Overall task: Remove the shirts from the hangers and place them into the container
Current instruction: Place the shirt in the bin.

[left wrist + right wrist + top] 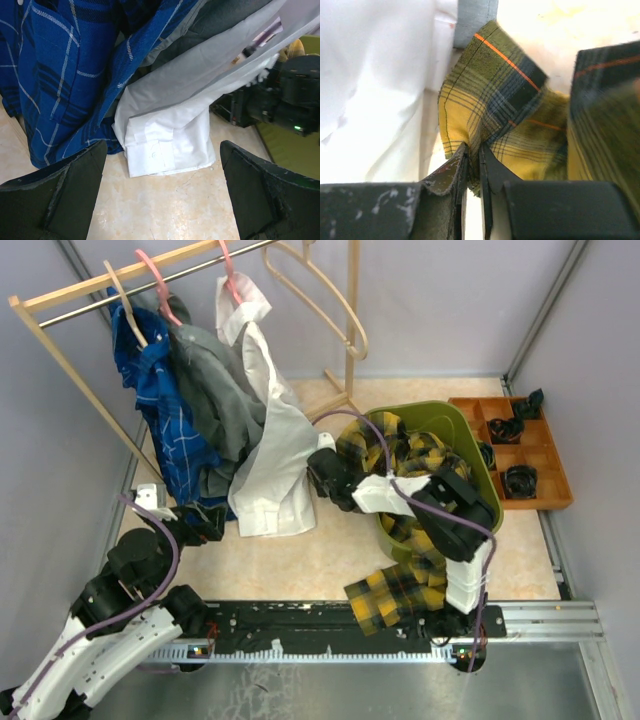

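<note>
The plaid shirt's fold is hanging outside. My right gripper will lift it away from the white shirt (370, 90) next and move it over the container (440, 410), toward the container's side by the orange tray.
Three shirts hang on the rack: blue checked (165, 420), grey (220, 400) and white (270, 460), on a pale hanger (125, 305) and pink hangers (155, 280). The yellow-and-black plaid shirt (410, 455) lies in the olive-green container (440, 410), and part of it spills over the front wall onto the table. My right gripper (472, 150) is shut on a fold of the plaid shirt (495, 100), beside the white shirt (370, 90). Well above the table, my left gripper (162, 200) stands wide open and holds nothing, just short of the white shirt's cuff (160, 150).
An empty pale hanger (320, 300) hangs at the rack's right end. An orange compartment tray (560, 502) with dark items sits right of the container. The rack's wooden leg (85, 400) slants down on the left. The right arm (285, 95) shows in the left wrist view.
</note>
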### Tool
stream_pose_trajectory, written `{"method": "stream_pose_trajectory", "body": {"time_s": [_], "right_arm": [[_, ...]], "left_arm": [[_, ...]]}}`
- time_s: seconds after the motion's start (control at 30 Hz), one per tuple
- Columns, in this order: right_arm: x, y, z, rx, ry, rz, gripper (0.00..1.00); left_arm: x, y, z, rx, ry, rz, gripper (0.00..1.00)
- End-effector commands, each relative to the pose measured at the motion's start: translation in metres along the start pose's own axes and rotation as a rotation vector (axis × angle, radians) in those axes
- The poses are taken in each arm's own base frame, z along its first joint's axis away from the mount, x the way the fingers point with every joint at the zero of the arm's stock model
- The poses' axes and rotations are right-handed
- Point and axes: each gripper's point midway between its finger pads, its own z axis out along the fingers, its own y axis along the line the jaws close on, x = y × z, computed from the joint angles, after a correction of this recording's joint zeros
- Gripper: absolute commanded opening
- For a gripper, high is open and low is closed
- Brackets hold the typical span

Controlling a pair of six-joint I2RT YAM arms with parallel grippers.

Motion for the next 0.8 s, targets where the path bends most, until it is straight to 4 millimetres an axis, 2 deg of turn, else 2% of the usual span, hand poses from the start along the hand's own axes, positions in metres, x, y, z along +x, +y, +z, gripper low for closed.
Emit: {"method": "stream_pose_trajectory", "body": {"time_s": [0.0,0.1,0.23,0.33,0.4,0.43,0.5,0.57,0.63,0.7,0.77], "right_arm": [[-0.090,0.007,-0.082,-0.045,-0.256,0.055,0.09],[-0.132,-0.012,-0.143,-0.037,-0.408,0.114,0.07],[-0.168,-0.058,-0.219,0.057,-0.591,0.200,0.05],[-0.181,-0.102,-0.272,0.184,-0.715,0.243,0.05],[-0.180,-0.136,-0.302,0.318,-0.764,0.274,0.04],[-0.174,-0.154,-0.311,0.399,-0.770,0.281,0.04],[-0.156,-0.182,-0.310,0.518,-0.711,0.242,0.04],[-0.128,-0.207,-0.292,0.584,-0.593,0.266,0.05],[-0.093,-0.228,-0.271,0.628,-0.467,0.325,0.05],[-0.060,-0.244,-0.253,0.658,-0.389,0.377,0.05],[-0.034,-0.250,-0.236,0.641,-0.334,0.405,0.07]], "left_arm": [[-0.003,0.001,-0.001,-0.004,-0.007,-0.004,1.00],[-0.004,0.001,-0.001,-0.005,-0.008,-0.006,1.00],[-0.004,0.001,-0.002,-0.006,-0.008,-0.006,0.99],[-0.005,0.001,-0.002,-0.006,-0.012,-0.009,0.99],[-0.004,0.002,-0.002,-0.007,-0.010,-0.008,0.99],[-0.004,0.002,-0.002,-0.008,-0.010,-0.008,1.00],[-0.004,0.002,-0.002,-0.007,-0.010,-0.008,0.99],[-0.003,0.001,-0.002,-0.006,-0.007,-0.007,1.00],[-0.003,0.001,-0.001,-0.004,-0.006,-0.005,0.99],[-0.002,0.000,-0.001,-0.005,-0.002,-0.002,1.00],[-0.002,0.001,-0.001,-0.006,0.000,0.000,0.99]]}}
